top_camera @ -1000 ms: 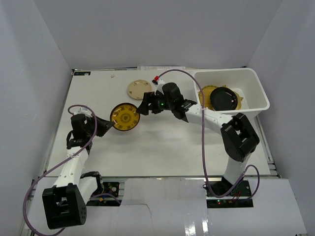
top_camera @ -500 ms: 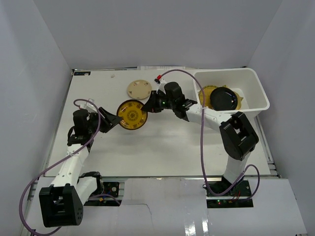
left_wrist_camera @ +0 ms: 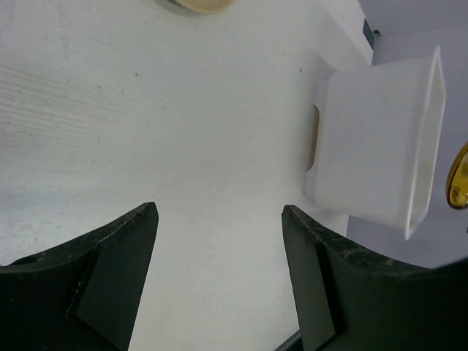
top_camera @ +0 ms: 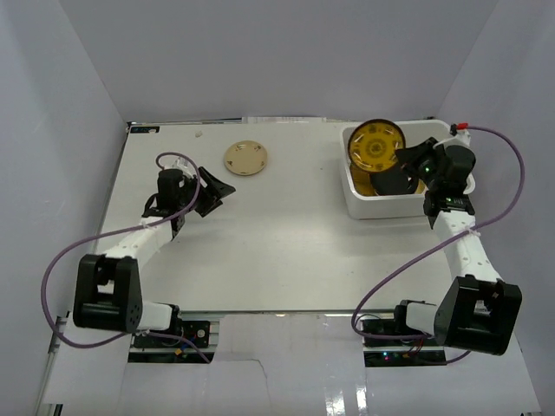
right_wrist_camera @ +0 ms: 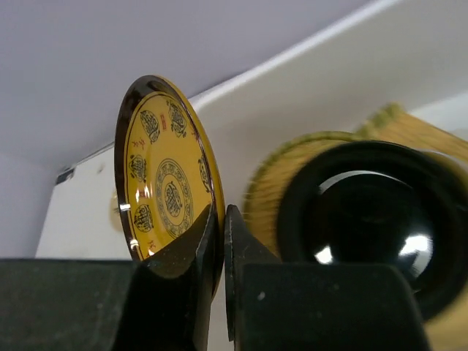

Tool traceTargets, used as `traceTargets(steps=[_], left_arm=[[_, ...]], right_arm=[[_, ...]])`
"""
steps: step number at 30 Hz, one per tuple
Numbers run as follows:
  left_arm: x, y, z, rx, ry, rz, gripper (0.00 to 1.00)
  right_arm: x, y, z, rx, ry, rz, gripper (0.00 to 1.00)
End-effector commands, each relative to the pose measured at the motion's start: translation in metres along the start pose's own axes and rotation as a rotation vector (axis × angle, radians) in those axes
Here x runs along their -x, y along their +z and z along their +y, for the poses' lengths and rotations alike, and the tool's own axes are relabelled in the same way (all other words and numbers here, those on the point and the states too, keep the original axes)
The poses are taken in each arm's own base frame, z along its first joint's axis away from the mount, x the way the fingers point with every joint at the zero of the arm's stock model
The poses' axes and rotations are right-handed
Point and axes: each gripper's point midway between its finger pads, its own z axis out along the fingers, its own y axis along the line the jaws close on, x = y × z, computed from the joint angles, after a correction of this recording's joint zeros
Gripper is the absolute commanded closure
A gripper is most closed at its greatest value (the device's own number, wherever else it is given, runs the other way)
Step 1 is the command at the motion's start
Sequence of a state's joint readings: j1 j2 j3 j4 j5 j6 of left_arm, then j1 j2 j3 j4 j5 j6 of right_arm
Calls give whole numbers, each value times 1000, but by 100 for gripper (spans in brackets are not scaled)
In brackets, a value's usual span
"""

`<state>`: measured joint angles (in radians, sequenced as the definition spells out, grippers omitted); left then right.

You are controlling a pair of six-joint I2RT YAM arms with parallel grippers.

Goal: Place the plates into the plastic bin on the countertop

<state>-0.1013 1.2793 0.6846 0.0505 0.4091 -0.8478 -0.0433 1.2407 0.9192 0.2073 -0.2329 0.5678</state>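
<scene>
The yellow plate hangs over the bin's left end, so the right gripper will pull it back over the black plate (right_wrist_camera: 373, 212) next and then let go.
My right gripper (top_camera: 404, 160) (right_wrist_camera: 221, 219) is shut on the rim of a yellow patterned plate (top_camera: 375, 146) (right_wrist_camera: 164, 183) and holds it on edge above the left end of the white plastic bin (top_camera: 362, 208) (left_wrist_camera: 380, 146). In the bin lie a glossy black round plate (right_wrist_camera: 373, 212) and, under it, a round woven bamboo tray (right_wrist_camera: 267, 186). A beige round plate (top_camera: 246, 158) lies on the white countertop (top_camera: 286, 243) at the back. My left gripper (top_camera: 214, 192) (left_wrist_camera: 219, 241) hovers open over bare countertop, a little to the near left of the beige plate, with nothing between its fingers.
Pale grey walls enclose the countertop on three sides. The bin stands at the back right corner. Purple cables loop from both arms, the right one out past the bin's right side.
The yellow plate has passed from my left gripper to my right one, which shut on it and swung it right over the bin. My left gripper opened and moved toward the back.
</scene>
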Motion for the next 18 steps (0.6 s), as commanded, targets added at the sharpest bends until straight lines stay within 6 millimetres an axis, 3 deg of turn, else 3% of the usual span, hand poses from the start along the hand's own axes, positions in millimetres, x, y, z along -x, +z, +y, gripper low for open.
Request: traceTargets(steps=[1,3,4,5,6,8,10,11,14,15,17,18], left_arm=[[27,33,6,61,-15,-82,21],[41,49,2,72,-13,-95,21],[44,57,6,86,-12,-95,21],[41,72,21,127,-25,-75,21],[55,79,16,128,-15,-106,21],[55,99,34,176,-26,-89,21],[68,115,30,170,-19,-102,21],[61,127,46,208,-32,-72,21],[73,146,46,214,-14,-76,22],[68,155,57,240,-19,-55,22],[78,164,54,237,-7,-65,22],[78,168,57,246,0,-58,22]], right_arm=[[2,-17,-58,-143,33,-22,92],[11,-29,-92,-209,80,-51,92],[11,-31,-95,-196,88,-46,92],[11,-31,-103,-212,96,-48,92],[12,-32,-110,-229,98,-52,92],[7,-32,-118,-249,98,-39,92],[2,-31,-124,-262,98,-28,91],[-1,-30,-126,-268,100,-20,89],[-8,-25,-131,-268,105,1,84],[-9,-25,-132,-268,105,8,73],[-10,-23,-134,-268,92,18,62],[-10,-23,-134,-269,87,20,38]])
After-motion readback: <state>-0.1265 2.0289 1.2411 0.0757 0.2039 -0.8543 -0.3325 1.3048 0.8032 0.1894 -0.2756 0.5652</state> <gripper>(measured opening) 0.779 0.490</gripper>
